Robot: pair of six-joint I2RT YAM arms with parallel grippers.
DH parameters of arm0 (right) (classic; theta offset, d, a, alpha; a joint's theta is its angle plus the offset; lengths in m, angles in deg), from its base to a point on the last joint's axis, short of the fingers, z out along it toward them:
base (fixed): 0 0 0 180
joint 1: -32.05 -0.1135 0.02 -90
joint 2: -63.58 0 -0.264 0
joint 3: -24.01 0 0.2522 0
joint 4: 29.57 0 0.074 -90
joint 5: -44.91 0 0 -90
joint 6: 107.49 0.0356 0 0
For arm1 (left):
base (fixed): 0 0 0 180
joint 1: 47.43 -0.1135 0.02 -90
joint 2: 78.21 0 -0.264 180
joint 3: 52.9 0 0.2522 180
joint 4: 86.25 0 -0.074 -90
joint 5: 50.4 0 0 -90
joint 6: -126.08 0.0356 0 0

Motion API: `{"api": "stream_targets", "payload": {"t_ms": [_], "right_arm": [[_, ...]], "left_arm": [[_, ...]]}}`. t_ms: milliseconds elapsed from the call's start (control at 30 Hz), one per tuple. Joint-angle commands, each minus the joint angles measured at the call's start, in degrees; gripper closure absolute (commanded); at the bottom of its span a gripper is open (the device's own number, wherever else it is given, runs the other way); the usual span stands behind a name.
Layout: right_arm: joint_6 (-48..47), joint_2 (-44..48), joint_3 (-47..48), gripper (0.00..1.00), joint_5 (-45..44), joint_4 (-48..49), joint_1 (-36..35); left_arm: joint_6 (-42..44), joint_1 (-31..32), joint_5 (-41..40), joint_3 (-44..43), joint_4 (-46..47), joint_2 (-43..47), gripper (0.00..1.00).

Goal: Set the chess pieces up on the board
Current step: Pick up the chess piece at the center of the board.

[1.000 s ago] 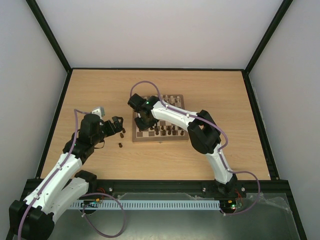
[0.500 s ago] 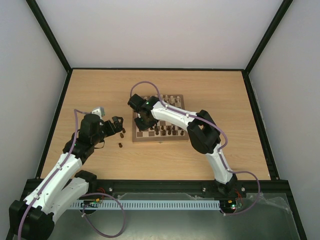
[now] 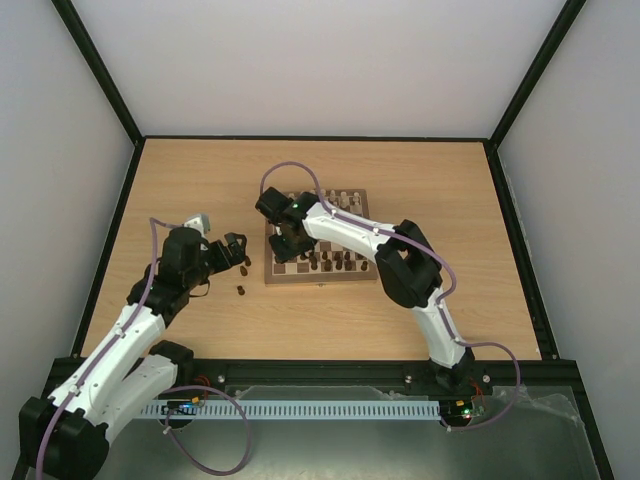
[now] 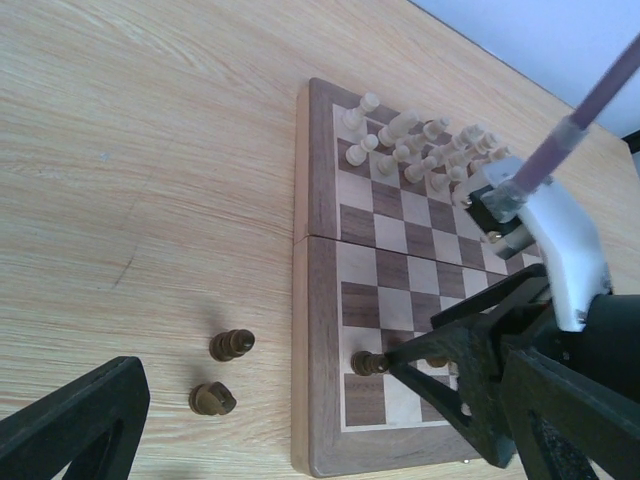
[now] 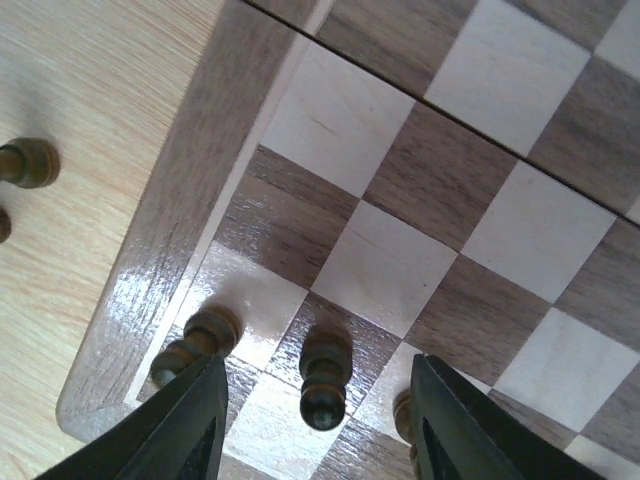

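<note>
My left gripper should next go down toward the tabletop and close around the farther loose dark piece [image 3: 247,261], since that piece is still standing off the board [image 3: 345,203].
The board [image 3: 345,203] lies in the middle of the table. Pale chess pieces [image 4: 420,145] stand in its far rows and dark ones [image 3: 330,262] in its near rows. My right gripper [image 3: 286,244] hangs over the board's near left corner. It is open [image 5: 318,365], with a dark pawn [image 5: 326,378] standing free between its fingers [image 5: 190,425] and another pawn [image 5: 196,338] by the left finger. My left gripper [image 3: 238,254] is open and empty [image 4: 265,368], just left of the board above two loose dark pieces [image 4: 231,344] [image 4: 212,400] on the table.
A dark pawn [image 4: 368,363] stands on the board's near left corner by my right gripper's left finger [image 4: 480,395]. The right arm's white link [image 4: 560,245] reaches across the board. Black frame rails [image 3: 110,240] border the table.
</note>
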Motion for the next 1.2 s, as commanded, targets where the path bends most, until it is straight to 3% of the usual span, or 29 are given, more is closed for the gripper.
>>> {"api": "stream_targets", "payload": {"t_ms": [0, 167, 467, 1067, 1167], "right_arm": [[0.2, 5.6, 1.0, 0.44, 0.3, -1.4, -0.4], [0.2, 11.2, -2.9, 0.33, 0.3, 1.3, -0.4], [1.0, 22.8, -14.2, 0.31, -0.7, 8.1, 0.3], [1.3, 20.9, -17.2, 0.33, 2.2, 9.5, 0.4], [1.5, 21.8, -18.1, 0.33, 2.4, 9.6, 0.3]], "left_arm": [[-0.3, -0.4, -0.9, -1.4, -0.2, -1.8, 0.01], [-0.6, -0.4, -1.6, -2.5, -2.0, -3.8, 0.01], [-2.2, -0.4, -3.5, -5.5, -7.5, -6.3, 0.01], [-1.6, -0.4, -6.6, -9.4, -4.5, -21.6, 0.01], [-0.9, -0.4, -8.3, -9.9, -4.2, -23.2, 0.07]]}}
